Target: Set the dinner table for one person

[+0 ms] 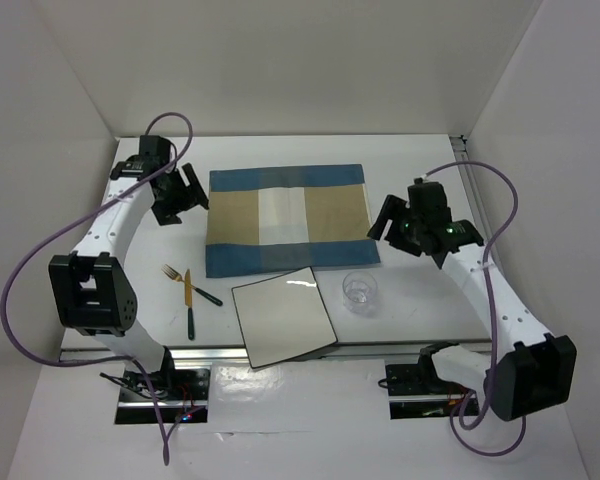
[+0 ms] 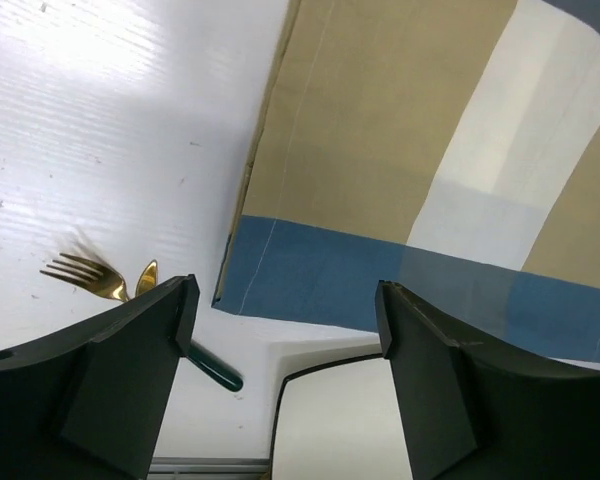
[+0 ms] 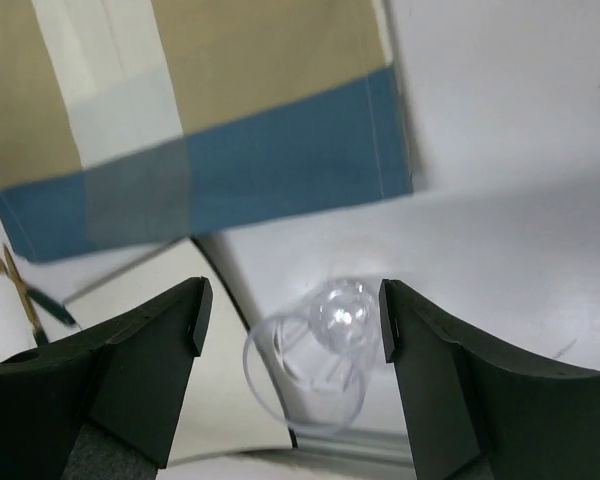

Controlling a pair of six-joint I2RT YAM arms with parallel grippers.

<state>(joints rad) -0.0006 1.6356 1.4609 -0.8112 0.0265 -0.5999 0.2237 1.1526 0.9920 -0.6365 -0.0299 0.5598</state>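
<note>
The clear glass [image 1: 360,290] stands below and back from my right gripper, so its open fingers will lower next back onto the side of the glass's rim away from the plate.
A blue-and-tan striped placemat [image 1: 288,220] lies flat on the white dinner table [image 1: 420,310]. My left gripper [image 1: 187,194] hovers just off its left edge, jaws open and empty. My right gripper [image 1: 392,222] hangs open and empty off the mat's right edge. In front of the mat sit a square white black-rimmed plate [image 1: 283,315] and a clear glass [image 1: 360,290]. A gold fork [image 1: 170,272] and a green-handled utensil [image 1: 190,305] lie at front left. The left wrist view shows the placemat [image 2: 400,170], fork [image 2: 85,275] and plate [image 2: 330,420]. The right wrist view shows the glass [image 3: 315,365] between my fingers' line of sight.
White walls enclose the table on the left, back and right. The plate overhangs the table's front edge near the metal rail [image 1: 220,352]. Purple cables [image 1: 20,270] loop beside each arm.
</note>
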